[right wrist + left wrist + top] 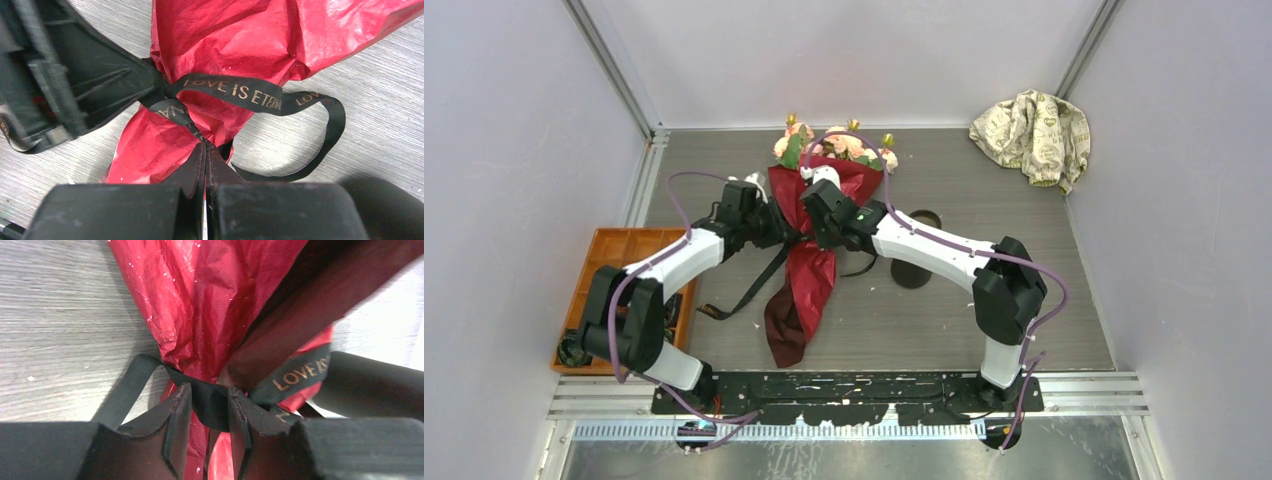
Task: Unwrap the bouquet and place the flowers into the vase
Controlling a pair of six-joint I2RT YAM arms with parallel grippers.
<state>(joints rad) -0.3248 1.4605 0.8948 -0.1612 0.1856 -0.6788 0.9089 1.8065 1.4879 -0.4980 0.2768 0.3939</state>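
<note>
I need to pull up and toward the black vase (914, 270) (387, 202) with my right gripper next and then let go of the ribbon, because the twisted piece of ribbon in its fingers still runs into the knot.
The bouquet (809, 260) lies lengthwise on the table, its flowers (834, 145) at the far end and its dark red wrapping paper (200, 305) tied at the waist by a black ribbon (240, 92) with gold lettering. My left gripper (210, 387) is at the knot from the left, its fingers apart with a band of ribbon (212, 400) across the gap. From the right, my right gripper (205, 145) is shut on a twisted strand of that ribbon. The black vase (914, 270) stands right of the bouquet, partly hidden by my right arm.
An orange compartment tray (614, 250) sits at the table's left edge beside my left arm. A crumpled beige patterned cloth (1034, 130) lies in the far right corner. Loose ribbon tails (744, 295) trail left of the wrapping. Walls enclose three sides.
</note>
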